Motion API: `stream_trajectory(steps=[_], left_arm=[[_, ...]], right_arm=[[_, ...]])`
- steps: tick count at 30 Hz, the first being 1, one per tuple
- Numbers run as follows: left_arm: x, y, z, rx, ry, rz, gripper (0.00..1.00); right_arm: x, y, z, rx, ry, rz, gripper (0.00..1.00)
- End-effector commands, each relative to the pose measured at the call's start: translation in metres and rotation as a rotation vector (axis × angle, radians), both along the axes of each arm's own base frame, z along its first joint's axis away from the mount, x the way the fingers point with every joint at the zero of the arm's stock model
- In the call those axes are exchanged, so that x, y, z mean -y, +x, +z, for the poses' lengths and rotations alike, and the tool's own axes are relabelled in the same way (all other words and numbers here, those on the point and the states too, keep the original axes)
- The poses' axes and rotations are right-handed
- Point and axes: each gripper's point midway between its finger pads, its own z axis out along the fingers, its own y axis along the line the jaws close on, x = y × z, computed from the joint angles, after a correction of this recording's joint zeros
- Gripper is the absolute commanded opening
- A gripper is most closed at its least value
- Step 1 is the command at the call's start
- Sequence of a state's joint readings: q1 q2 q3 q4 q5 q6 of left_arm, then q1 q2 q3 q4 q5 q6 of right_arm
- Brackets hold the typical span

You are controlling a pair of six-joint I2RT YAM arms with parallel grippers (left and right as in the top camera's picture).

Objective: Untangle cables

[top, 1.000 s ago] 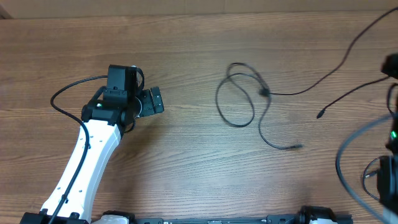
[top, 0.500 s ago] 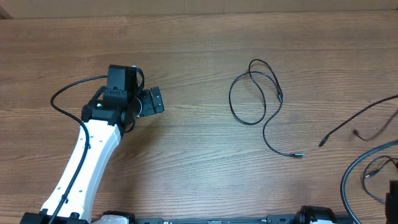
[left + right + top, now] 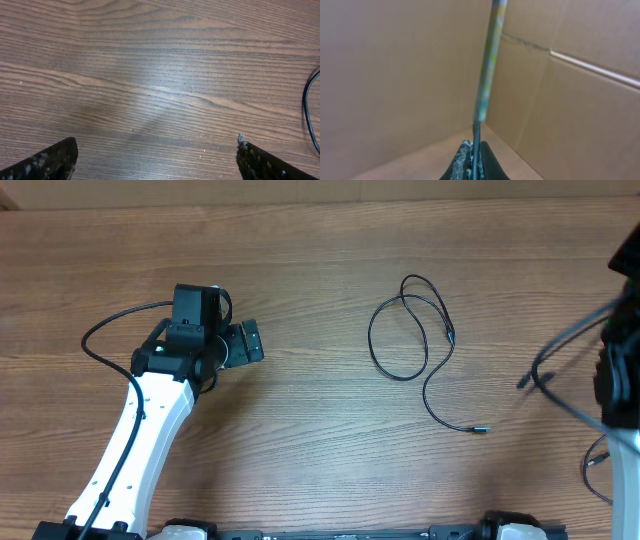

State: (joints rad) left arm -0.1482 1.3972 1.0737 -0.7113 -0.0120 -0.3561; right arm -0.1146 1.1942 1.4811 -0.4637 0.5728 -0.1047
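The second cable hangs clear of the loose loop, so I should next bring my right gripper down to the right in the overhead view, tilting toward the table.
One thin black cable point(image 3: 405, 330) lies in a loose loop on the wooden table, right of centre, and its tail ends in a small plug point(image 3: 480, 429). An arc of it shows at the right edge of the left wrist view as cable point(image 3: 307, 112). My left gripper point(image 3: 246, 343) hovers far to its left, its jaws wide open over bare wood, gripper point(image 3: 157, 157). My right gripper point(image 3: 475, 147) is shut on a second thin cable point(image 3: 487, 65) that runs straight up from between its fingers. That cable's free end point(image 3: 522, 383) hangs at the far right, next to the right arm point(image 3: 622, 380).
The left arm's own thicker black wire point(image 3: 110, 325) loops out beside its wrist. Cardboard walls point(image 3: 580, 95) fill the right wrist view. Blurred grey arm wires point(image 3: 570, 340) curve along the table's right edge.
The second cable has been pulled off to the right, away from the loop. The loop shifted slightly right, then lay still. The right arm has moved at the right edge. The left arm is unmoved.
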Motion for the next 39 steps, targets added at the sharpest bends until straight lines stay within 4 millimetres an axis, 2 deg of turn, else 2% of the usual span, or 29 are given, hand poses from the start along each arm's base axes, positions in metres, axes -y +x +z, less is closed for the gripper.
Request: stream_trajectory(steps=[1,4,13,19,23,29,32,35,39], left_arm=[[0.000,0.002,0.002,0.006,0.005,-0.015,1.00],[0.000,0.002,0.002,0.006,0.005,-0.015,1.00],[0.000,0.002,0.002,0.006,0.005,-0.015,1.00],[0.000,0.002,0.002,0.006,0.005,-0.015,1.00],[0.000,0.002,0.002,0.006,0.005,-0.015,1.00],[0.000,0.002,0.002,0.006,0.005,-0.015,1.00],[0.000,0.002,0.002,0.006,0.005,-0.015,1.00],[0.000,0.002,0.002,0.006,0.005,-0.015,1.00],[0.000,0.002,0.002,0.006,0.005,-0.015,1.00]], right_arm=[[0.027,0.009,-0.010,-0.033,-0.008,-0.092,0.04],[0.056,0.019,-0.030,-0.078,0.005,-0.160,0.04],[0.140,0.023,-0.078,-0.113,0.101,-0.274,0.04],[0.187,0.010,-0.101,-0.141,0.123,-0.370,0.04],[0.214,-0.004,-0.107,-0.135,0.127,-0.432,0.04],[0.242,-0.028,-0.097,-0.085,0.110,-0.507,0.04],[0.252,-0.036,-0.098,-0.082,0.111,-0.531,0.04],[0.255,-0.032,-0.110,-0.105,0.135,-0.504,0.04],[0.261,-0.023,-0.140,-0.139,0.199,-0.501,0.04]])
